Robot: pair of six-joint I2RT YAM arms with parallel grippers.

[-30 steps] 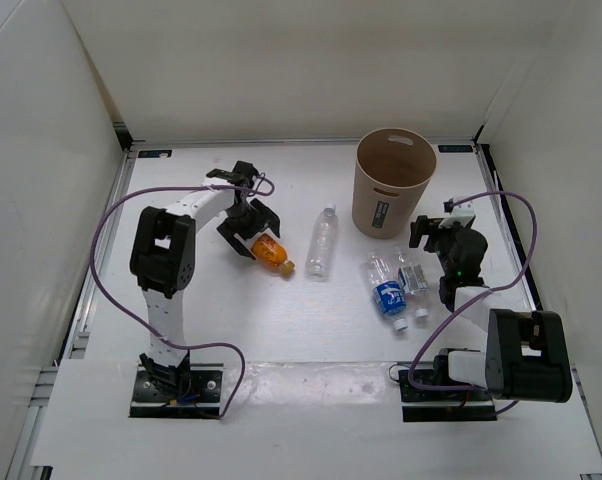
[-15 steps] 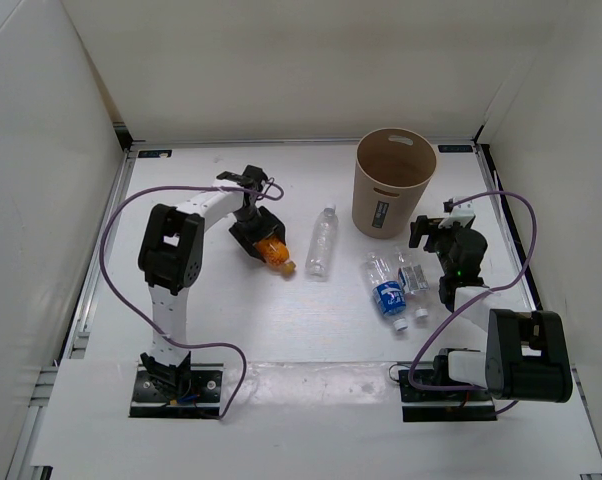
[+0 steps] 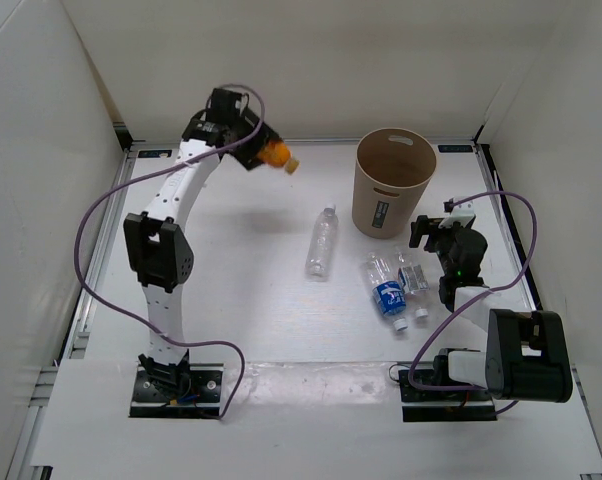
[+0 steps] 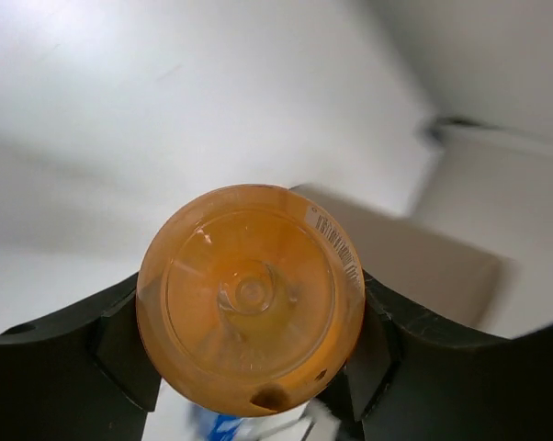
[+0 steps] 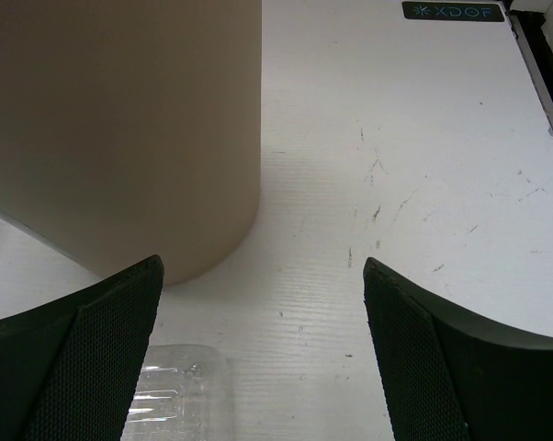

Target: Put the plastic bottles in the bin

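My left gripper carries the orange bottle [image 3: 275, 155] across to the right in the top view next, over the bin's opening [image 3: 396, 158], and then lets go of it.
My left gripper [image 3: 253, 148] is shut on the orange bottle [image 3: 275, 155] and holds it high above the table's far left, left of the bin. The left wrist view shows the bottle's base [image 4: 250, 299] clamped between the black fingers [image 4: 120, 344]. The tan bin [image 3: 393, 182] stands at the back right. The slim clear bottle with a white cap [image 3: 323, 241] lies mid-table. The blue-label bottle [image 3: 386, 285] and the short clear bottle [image 3: 413, 272] lie in front of the bin. My right gripper [image 3: 433, 232] is open, low beside the bin wall [image 5: 120, 129], above the short bottle [image 5: 175, 395].
White walls enclose the table on the left, back and right. Two white caps [image 3: 411, 320], still on their bottles, lie near the right arm's base. Purple cables loop off both arms.
My left gripper has closed on the orange bottle, lifted it off the table and carried it up and back. The right arm has not moved.
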